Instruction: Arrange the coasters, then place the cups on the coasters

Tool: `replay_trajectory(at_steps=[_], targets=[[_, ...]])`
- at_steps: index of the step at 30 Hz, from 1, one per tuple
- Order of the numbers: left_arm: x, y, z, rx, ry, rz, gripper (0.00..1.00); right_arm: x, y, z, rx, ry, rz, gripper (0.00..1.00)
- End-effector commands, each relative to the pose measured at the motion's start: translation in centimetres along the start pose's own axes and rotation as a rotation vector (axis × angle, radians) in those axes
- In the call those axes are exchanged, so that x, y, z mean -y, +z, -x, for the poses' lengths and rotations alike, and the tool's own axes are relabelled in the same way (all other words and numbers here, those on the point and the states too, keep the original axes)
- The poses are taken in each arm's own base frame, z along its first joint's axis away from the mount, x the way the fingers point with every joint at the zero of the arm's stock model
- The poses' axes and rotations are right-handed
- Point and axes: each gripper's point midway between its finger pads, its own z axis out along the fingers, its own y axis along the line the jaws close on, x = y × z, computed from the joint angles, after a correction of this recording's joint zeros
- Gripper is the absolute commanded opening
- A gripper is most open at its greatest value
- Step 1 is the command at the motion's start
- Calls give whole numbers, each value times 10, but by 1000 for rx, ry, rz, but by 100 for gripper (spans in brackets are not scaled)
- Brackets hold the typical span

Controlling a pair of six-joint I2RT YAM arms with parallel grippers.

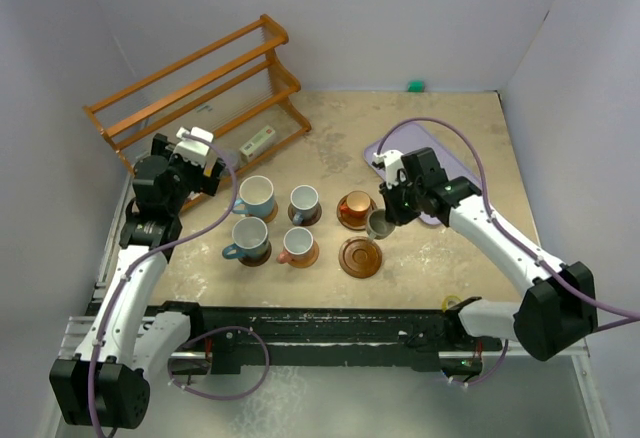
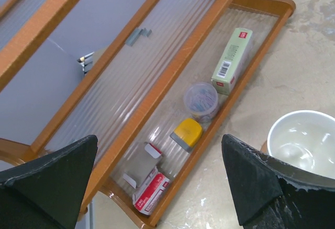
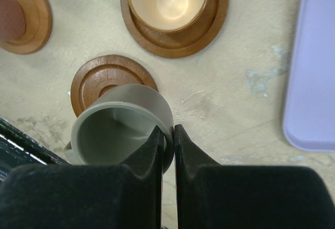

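My right gripper lowers back and to the left in the top view and releases there next, as the dark brown coaster [image 1: 360,257] [image 3: 107,77] below the grey-olive cup is empty.
My right gripper [image 3: 168,129] is shut on the rim of a grey-olive cup [image 3: 120,129], one finger inside and one outside. The cup hangs tilted by the back right edge of an empty dark brown coaster [image 3: 107,77]. From above, the same cup [image 1: 379,223] sits just above that coaster [image 1: 360,257]. An orange cup [image 1: 355,205], a grey-blue cup [image 1: 304,200] and a pink cup [image 1: 296,245] each stand on a coaster. Two larger blue cups [image 1: 257,195] [image 1: 248,239] stand to the left. My left gripper [image 1: 197,161] is open and empty beside the rack.
A wooden rack [image 1: 195,83] stands at the back left, and its lowest shelf [image 2: 209,129] holds small boxes and a jar. A lavender tray [image 1: 447,163] lies right of the cups, under my right arm. A pale cup rim [image 2: 306,140] shows beside the left gripper's right finger.
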Motion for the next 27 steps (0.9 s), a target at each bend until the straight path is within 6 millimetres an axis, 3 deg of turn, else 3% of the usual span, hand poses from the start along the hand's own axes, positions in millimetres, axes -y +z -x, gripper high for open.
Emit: replay_trajectory(at_steps=[1, 11, 27], targets=[[-19, 4, 12, 47, 36, 86, 98, -20, 5, 9, 78, 31, 86, 0], [-26, 9, -3, 15, 34, 144, 98, -42, 28, -7, 8, 54, 144, 0], [-21, 21, -20, -13, 9, 142, 98, -51, 51, -30, -104, 30, 119, 0]])
